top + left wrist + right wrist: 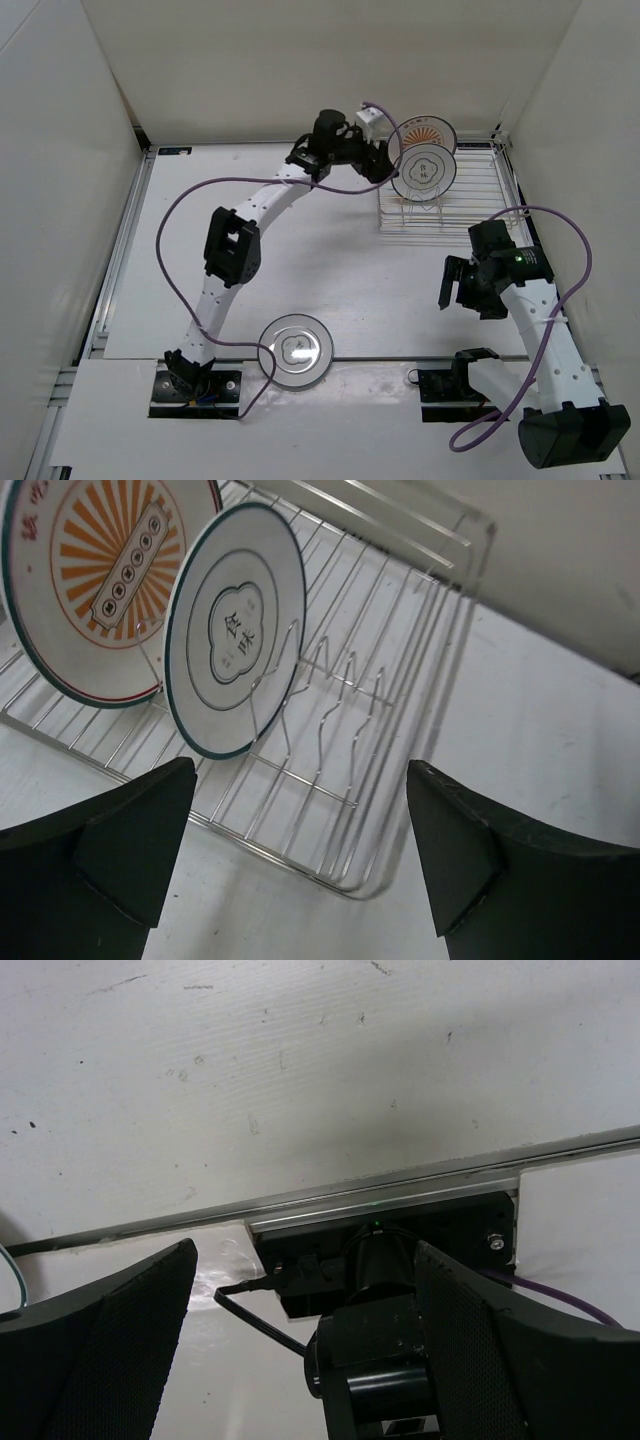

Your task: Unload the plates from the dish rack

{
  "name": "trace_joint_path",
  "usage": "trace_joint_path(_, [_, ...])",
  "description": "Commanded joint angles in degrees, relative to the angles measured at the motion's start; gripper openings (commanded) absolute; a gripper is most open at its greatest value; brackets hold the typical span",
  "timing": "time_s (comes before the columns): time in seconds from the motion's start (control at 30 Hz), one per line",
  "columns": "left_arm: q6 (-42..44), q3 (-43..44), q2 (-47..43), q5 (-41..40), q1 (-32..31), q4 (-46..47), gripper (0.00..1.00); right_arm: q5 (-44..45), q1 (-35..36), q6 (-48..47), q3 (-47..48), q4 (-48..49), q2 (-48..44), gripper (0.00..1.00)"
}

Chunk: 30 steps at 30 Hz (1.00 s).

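The round plate with the dark-outlined scalloped emblem stands in front with its rim facing the left gripper, so the gripper will lower its open fingers toward the rack (pixel 470 195) and close on that rim (pixel 395 185).
The wire dish rack (pixel 470 195) stands at the back right. Two plates stand upright in it: the orange sunburst plate (pixel 425 129) behind and a dark-outlined scalloped plate (pixel 424 172) in front. A second scalloped plate (pixel 295 349) lies flat on the table near the front. My left gripper (pixel 380 160) is open and empty at the rack's left side, just short of the plates. In the left wrist view the sunburst plate (pixel 95 580), the scalloped plate (pixel 235 630) and the rack (pixel 390 670) lie beyond the open gripper (pixel 300 865). My right gripper (pixel 455 285) is open and empty below the rack.
White walls enclose the table on three sides. A metal rail (pixel 400 1185) runs along the table's near edge. The right wrist view shows my open gripper (pixel 305 1350) over the right arm's own base (pixel 380 1260). Purple cables (pixel 200 200) loop beside both arms.
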Motion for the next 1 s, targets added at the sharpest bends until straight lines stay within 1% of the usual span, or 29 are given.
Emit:
trace_joint_path(0.0, [8.41, 5.02, 1.23, -7.9, -0.86, -2.13, 0.96, 3.14, -0.12, 1.34, 1.09, -1.34, -2.33, 0.9])
trace_joint_path(0.13, [9.82, 5.54, 5.09, -12.56, -2.01, 3.4, 0.94, 3.41, -0.12, 1.0, 3.11, -3.63, -4.97, 0.9])
trace_joint_path(0.27, [10.18, 6.86, 8.96, -14.42, -2.28, 10.51, 0.91, 4.64, -0.03, 1.17, 3.9, -4.95, -7.35, 0.9])
trace_joint_path(0.4, [9.74, 7.57, 12.39, -16.62, -2.36, 15.61, 0.91, 4.11, 0.06, 0.56, 3.64, -4.78, -6.92, 0.9])
trace_joint_path(0.53, [7.28, 11.25, 16.78, -18.28, -2.54, 21.24, 0.88, 4.28, -0.03, 0.64, 3.91, -4.95, -5.69, 0.9])
trace_joint_path(0.57, [6.93, 11.08, 16.88, -19.68, -2.89, 21.86, 0.87, 4.72, -0.12, 0.99, 4.08, -5.12, -5.42, 0.9])
trace_joint_path(0.77, [5.87, 10.99, 18.02, -19.52, -2.98, 24.24, 0.87, 5.25, -0.03, 1.7, 3.56, -4.95, -4.19, 0.9])
trace_joint_path(0.8, [5.87, 11.17, 18.19, -19.35, -3.07, 24.76, 0.85, 5.16, -0.03, 1.7, 3.38, -4.69, -3.58, 0.9])
trace_joint_path(0.83, [4.04, 11.17, 18.11, -19.17, -3.07, 25.2, 0.84, 5.16, -0.03, 1.7, 3.21, -4.6, -3.31, 0.9])
trace_joint_path(0.97, [2.27, 11.26, 19.07, -19.0, -3.5, 26.17, 0.83, 5.6, -0.03, 1.96, 3.12, -4.51, -2.52, 0.9])
